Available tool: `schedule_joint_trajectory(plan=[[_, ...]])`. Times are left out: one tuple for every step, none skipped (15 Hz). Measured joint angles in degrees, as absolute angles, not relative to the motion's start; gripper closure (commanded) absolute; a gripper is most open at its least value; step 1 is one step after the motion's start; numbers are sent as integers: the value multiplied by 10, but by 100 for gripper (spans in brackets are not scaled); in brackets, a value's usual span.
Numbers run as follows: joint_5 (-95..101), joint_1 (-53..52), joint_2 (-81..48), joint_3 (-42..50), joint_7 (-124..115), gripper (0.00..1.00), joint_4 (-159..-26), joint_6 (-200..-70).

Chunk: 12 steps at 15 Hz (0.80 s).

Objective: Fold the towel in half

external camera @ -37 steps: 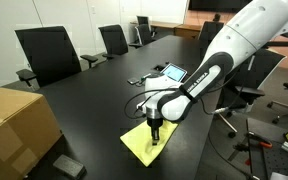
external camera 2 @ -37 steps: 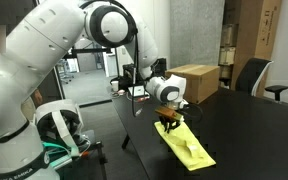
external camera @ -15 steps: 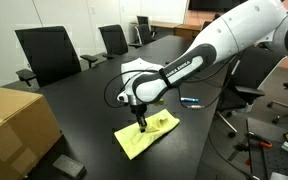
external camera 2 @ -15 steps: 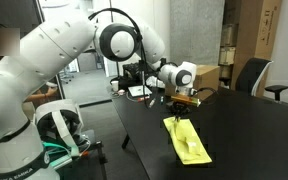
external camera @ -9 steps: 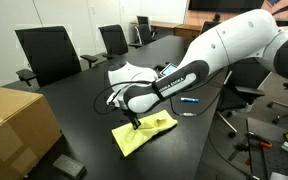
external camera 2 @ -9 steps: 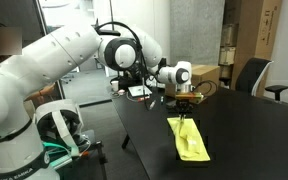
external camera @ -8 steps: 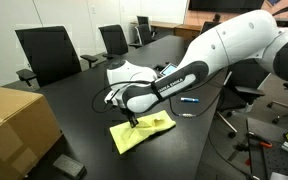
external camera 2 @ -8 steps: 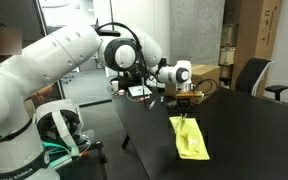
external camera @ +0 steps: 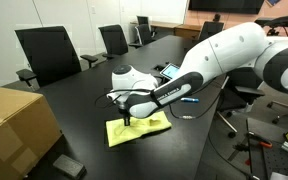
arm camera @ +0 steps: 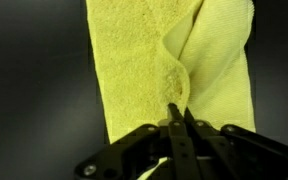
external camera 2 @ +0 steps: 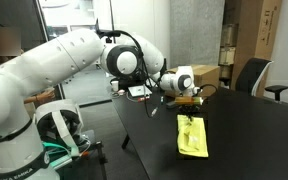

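My gripper draws the pinched edge off the layer below toward the office chairs next and releases it there, since bare tabletop lies beside my gripper there.
A yellow towel [external camera: 136, 130] lies on the black table, partly doubled over itself; it also shows in the other exterior view [external camera 2: 193, 138] and fills the wrist view [arm camera: 154, 60]. My gripper [external camera: 125, 120] is shut on a pinched edge of the towel, holding that edge just above the layer below it. In the wrist view the fingertips [arm camera: 178, 112] meet on a raised fold of the cloth. In an exterior view the gripper [external camera 2: 190, 113] sits over the towel's far end.
A cardboard box [external camera: 14, 125] stands at the table's near corner, with a small dark object [external camera: 69, 166] beside it. A blue pen [external camera: 187, 100] and a tablet [external camera: 171, 72] lie behind the arm. Office chairs [external camera: 46, 52] line the far edge.
My gripper has dragged the whole towel along the table toward the cardboard box side, so the towel now lies shifted and turned, folded about as before.
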<state>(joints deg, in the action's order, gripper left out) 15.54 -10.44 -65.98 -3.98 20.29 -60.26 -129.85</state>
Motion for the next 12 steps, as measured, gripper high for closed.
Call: schedule_joint_trajectory(plan=[[150,-104,-670,-38,179,98,-596,-1306],[143,-104,-679,-37,157,99,-587,-1311],[137,-103,-686,-36,135,99,-577,-1316],[134,-103,-694,-32,115,99,-566,-1324],[132,-104,-700,-28,94,99,-555,-1333],[132,-105,-705,-22,74,98,-543,-1344],[132,-106,-709,-15,54,98,-534,-1355],[132,-108,-711,-7,34,97,-525,-1365],[132,-111,-714,4,14,97,-515,-1373],[132,-115,-717,17,-6,97,-505,-1381],[132,-117,-720,29,-23,97,-496,-1384],[132,-119,-723,40,-40,97,-488,-1386]])
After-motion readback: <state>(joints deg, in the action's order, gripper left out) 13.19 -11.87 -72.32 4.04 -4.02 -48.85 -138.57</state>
